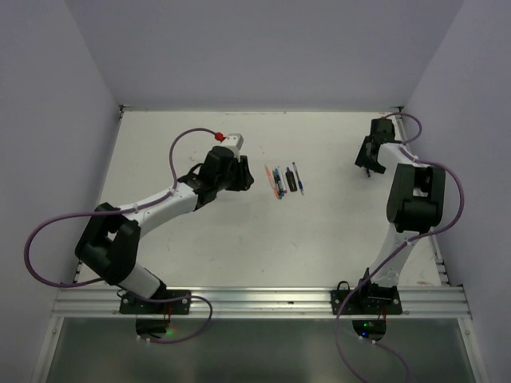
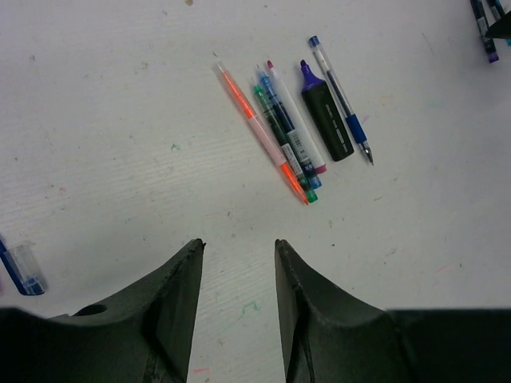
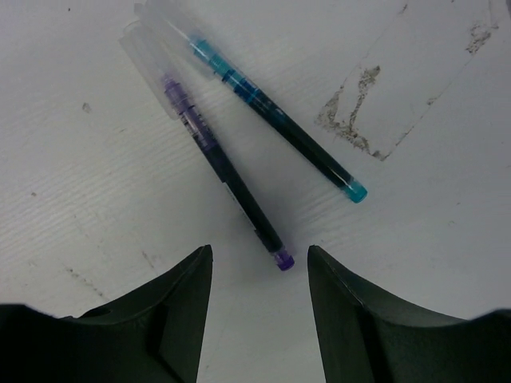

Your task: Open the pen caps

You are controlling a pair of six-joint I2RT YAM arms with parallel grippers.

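My right gripper lowers and reaches outward past the purple pen's tail onto its dark body next, because its clear cap sits at the pen's far end.
Several pens lie side by side mid-table (image 1: 284,180). In the left wrist view they are an orange-pink pen (image 2: 262,132), a green pen (image 2: 281,132), a white pen with a red tip (image 2: 297,120), a stubby black marker (image 2: 326,120) with a purple (image 2: 307,76) tip, and two blue pens (image 2: 342,100). My left gripper (image 2: 239,243) is open and empty, just short of them. My right gripper (image 3: 259,249) is open and empty over the tail of a purple pen (image 3: 227,171) with a clear cap (image 3: 148,64). A teal pen (image 3: 275,120) lies beside it.
A blue pen with a clear cap (image 2: 20,267) lies at the left edge of the left wrist view. A scuffed tape patch (image 3: 399,88) marks the table near the teal pen. Walls enclose the table on the left, back and right. The right gripper (image 1: 366,166) is at the far right.
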